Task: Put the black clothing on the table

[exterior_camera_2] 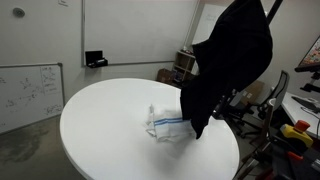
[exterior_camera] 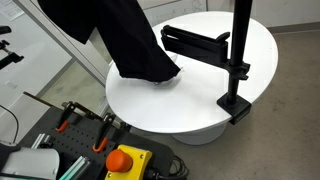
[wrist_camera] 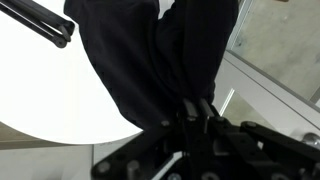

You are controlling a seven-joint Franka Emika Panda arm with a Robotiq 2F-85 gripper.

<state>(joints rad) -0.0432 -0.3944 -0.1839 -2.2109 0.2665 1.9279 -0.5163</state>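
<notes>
My gripper will move to my left and back toward my base next, keeping hold of the black clothing, which still hangs in a drape partly over the white cloth.
The black clothing point(exterior_camera: 135, 40) hangs in a long drape above the round white table point(exterior_camera: 215, 90). Its lower end reaches down to the white striped cloth near the table's middle. In an exterior view it point(exterior_camera_2: 232, 60) hangs over a white cloth with a blue stripe point(exterior_camera_2: 165, 123). In the wrist view my gripper point(wrist_camera: 196, 110) has its fingers pressed together on a fold of the black fabric point(wrist_camera: 150, 60). The arm itself is out of frame in both exterior views.
A black monitor arm with a pole point(exterior_camera: 238, 60) is clamped to the table edge, its bar also shows in the wrist view point(wrist_camera: 40, 22). Tools and an orange stop button point(exterior_camera: 125, 160) sit below the table. A whiteboard point(exterior_camera_2: 30, 90) and chairs stand around.
</notes>
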